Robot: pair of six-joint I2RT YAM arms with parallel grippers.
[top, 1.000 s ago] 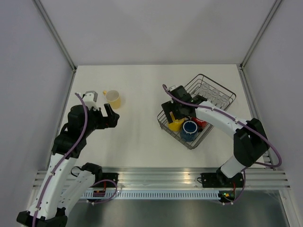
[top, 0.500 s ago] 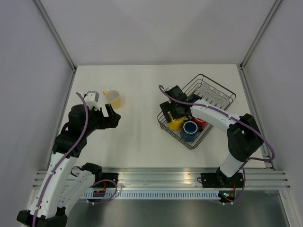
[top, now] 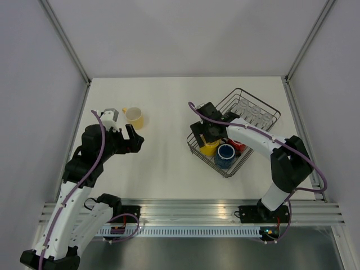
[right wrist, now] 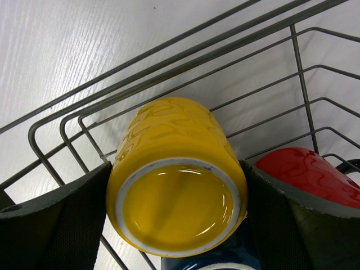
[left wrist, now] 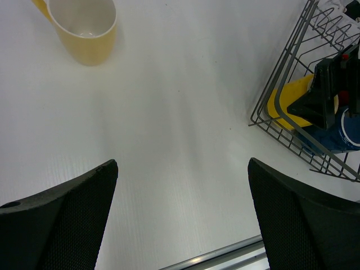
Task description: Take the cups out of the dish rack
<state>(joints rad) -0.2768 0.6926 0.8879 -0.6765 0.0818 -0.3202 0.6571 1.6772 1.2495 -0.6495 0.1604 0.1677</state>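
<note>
My left gripper tilts up and swings over to the gripped bright yellow cup (top: 208, 150) (left wrist: 289, 99) next, since that cup lies to its right in the top view.
The dark wire dish rack (top: 277, 116) stands at the right. In its near end lie a bright yellow cup (top: 209, 148), a dark blue cup (top: 226, 153) and a red cup (top: 238, 145). Only bent wire loops stand at its far end. My right gripper (top: 208, 136) reaches into the rack. In the right wrist view its pads press both sides of the upturned bright yellow cup (right wrist: 177, 180), so the right gripper (right wrist: 175, 164) is shut on it. A pale yellow cup (top: 134, 117) stands upright on the table at the left. My left gripper (top: 131, 138) hovers open just in front of it, holding nothing.
The rack's wires (right wrist: 169, 62) run close under and around the gripped cup, and the red cup (right wrist: 306, 174) touches the right finger. In the left wrist view the pale yellow cup (left wrist: 84, 28) is at the top left, the rack (left wrist: 281, 84) at the right.
My right gripper has shifted slightly left over the bright yellow cup and its jaws have narrowed onto it. The left arm has barely moved.
</note>
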